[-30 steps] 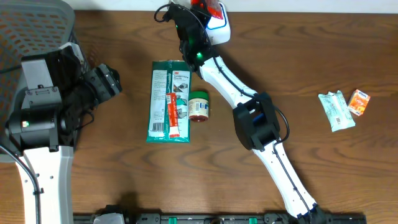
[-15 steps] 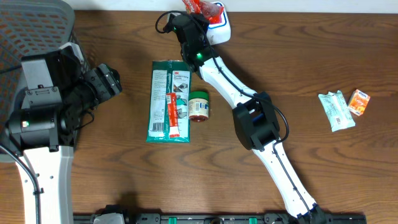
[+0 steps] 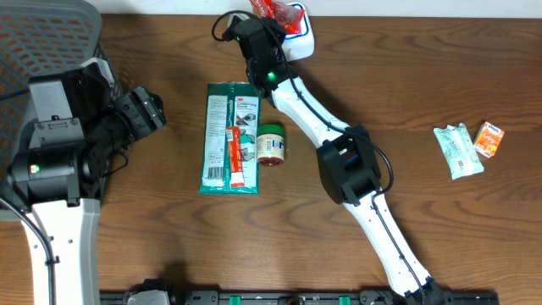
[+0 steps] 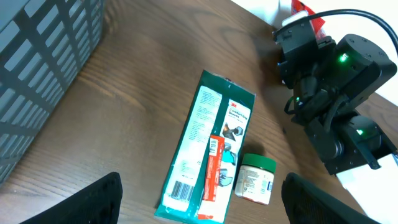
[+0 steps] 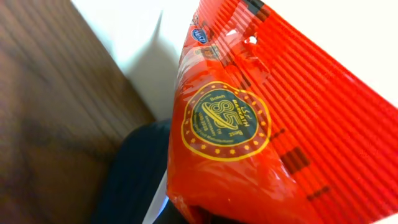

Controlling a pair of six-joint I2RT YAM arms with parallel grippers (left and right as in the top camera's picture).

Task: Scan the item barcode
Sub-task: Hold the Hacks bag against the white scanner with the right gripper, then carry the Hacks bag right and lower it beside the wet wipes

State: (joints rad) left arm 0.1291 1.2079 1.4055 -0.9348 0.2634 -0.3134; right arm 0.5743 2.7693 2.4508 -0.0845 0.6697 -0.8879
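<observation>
My right gripper should move back and to the right in the overhead view. Then it should go down and release the packet beside the white-green sachet, where the tabletop is bare.
A red foil packet (image 3: 269,8) with a gold round emblem (image 5: 225,119) hangs at the table's far edge, just above a white scanner (image 3: 300,40). My right gripper (image 3: 261,23) is shut on the packet's lower end. In the right wrist view the packet (image 5: 280,112) fills about the right half of the frame and hides the fingers. My left gripper (image 3: 146,110) sits at the left of the table, open and holding nothing. Its dark fingertips (image 4: 93,200) stand wide apart in the left wrist view.
A green glove pack (image 3: 230,138) lies mid-table with an orange-red tube (image 3: 235,158) on it and a green-lidded jar (image 3: 271,144) beside it. A white-green sachet (image 3: 458,150) and a small orange packet (image 3: 489,138) lie at the right. A grey mesh basket (image 3: 47,38) stands far left.
The right gripper turned and carried the red packet a little to the left over the scanner, then held still. The left arm has not moved.
</observation>
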